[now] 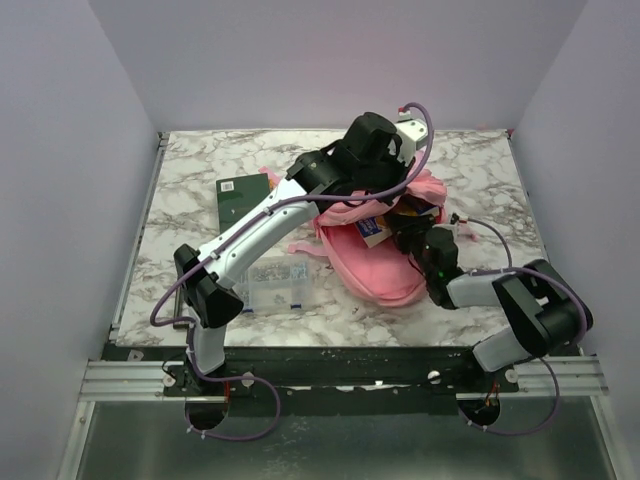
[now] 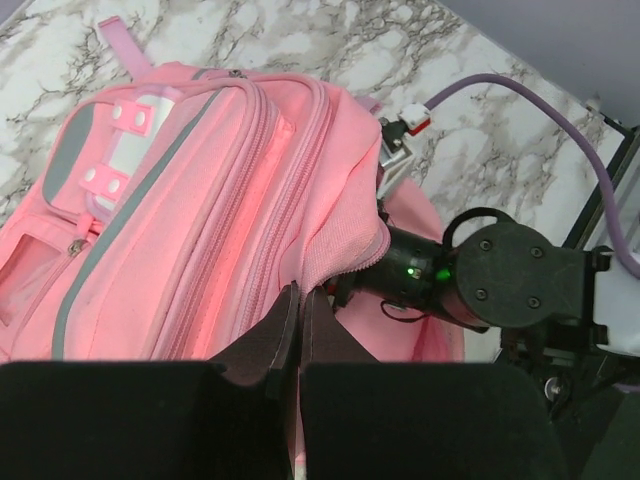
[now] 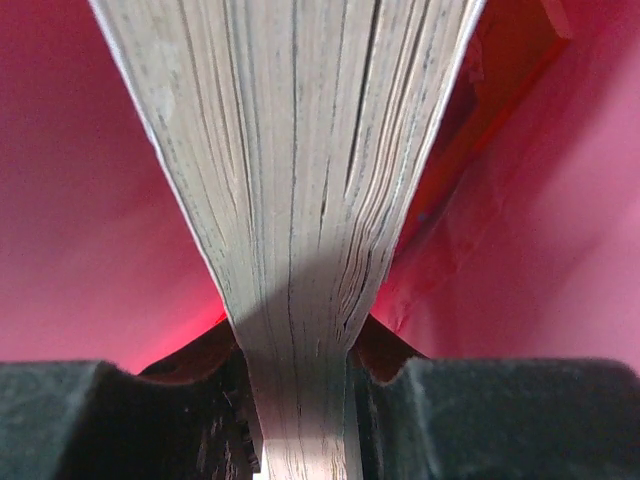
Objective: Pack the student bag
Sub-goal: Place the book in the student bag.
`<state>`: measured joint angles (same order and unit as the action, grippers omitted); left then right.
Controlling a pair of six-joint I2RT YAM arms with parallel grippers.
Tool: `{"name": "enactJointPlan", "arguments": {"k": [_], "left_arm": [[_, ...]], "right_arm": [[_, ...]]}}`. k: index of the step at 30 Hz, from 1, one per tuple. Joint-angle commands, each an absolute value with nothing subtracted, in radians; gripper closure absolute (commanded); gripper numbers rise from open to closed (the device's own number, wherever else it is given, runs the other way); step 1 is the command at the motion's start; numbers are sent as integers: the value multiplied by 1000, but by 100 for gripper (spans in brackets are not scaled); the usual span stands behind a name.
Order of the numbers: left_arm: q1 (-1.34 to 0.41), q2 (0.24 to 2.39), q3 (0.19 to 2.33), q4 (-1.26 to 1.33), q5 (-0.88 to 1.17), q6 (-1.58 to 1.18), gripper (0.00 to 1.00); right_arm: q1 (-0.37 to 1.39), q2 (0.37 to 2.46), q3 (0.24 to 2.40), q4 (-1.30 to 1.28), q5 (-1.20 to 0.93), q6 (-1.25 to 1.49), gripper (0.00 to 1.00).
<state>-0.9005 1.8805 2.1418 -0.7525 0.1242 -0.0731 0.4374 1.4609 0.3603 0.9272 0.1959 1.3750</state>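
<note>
The thick book can still be seen at the bag's opening. My right gripper will push it farther in, under the bag's held rim, toward the left in the top view.
The pink student bag lies in the middle of the table, its front pockets and white-pink clasp showing in the left wrist view. My left gripper is shut on the fabric rim of the bag's opening and holds it up. My right gripper is shut on a thick book, page edges toward the camera, inside the bag's red-pink interior. From above, the book shows at the bag's mouth. The right wrist reaches into the opening; its fingers are hidden there.
A dark green book lies on the marble table at the back left. A clear plastic compartment box sits left of the bag. The left arm crosses above both. Walls stand on three sides.
</note>
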Motion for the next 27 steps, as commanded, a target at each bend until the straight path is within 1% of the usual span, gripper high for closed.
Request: {"name": "enactJointPlan", "arguments": {"k": [1,3,6,7,8,10,11,12,14,16,18,20,23,27], "left_arm": [[-908,1896,2250,-733,225,-46,100],[-909,1908,2264,-733,244,-64,100],[-909,1932,2290,-731,266,-77,100],[-908,1943,2300,-726,272,-86,100],[-907,1952,2310,-726,271,-96,100],[-903,1964,2316,-721,268,-106,100],[-900,1964,2311,-719,263,-109,100],[-894,1962,2304,-717,260,-119,100],[-880,1953,2278,-710,262,-135,100],[-868,1943,2252,-697,270,-144,100],[-858,1934,2239,-692,274,-146,100],[-856,1927,2225,-686,274,-144,100],[-849,1912,2194,-669,263,-142,100],[-829,1880,2100,-615,261,-148,100]], "right_arm": [[435,1610,453,1254,262,1347,100],[449,1693,486,1330,288,1323,99],[494,1798,584,1271,421,1313,99],[511,1843,629,1243,465,1314,94],[515,1893,660,1242,475,1316,85],[515,1949,684,1293,441,1297,66],[515,1945,678,1273,423,1280,57],[515,1911,658,1208,408,1288,46],[515,1828,612,1060,388,1300,27],[515,1767,541,1046,337,1299,19],[515,1709,496,993,283,1278,15],[514,1650,493,835,257,1277,10],[514,1555,473,682,182,1245,9],[514,1394,450,489,156,1172,6]]}}
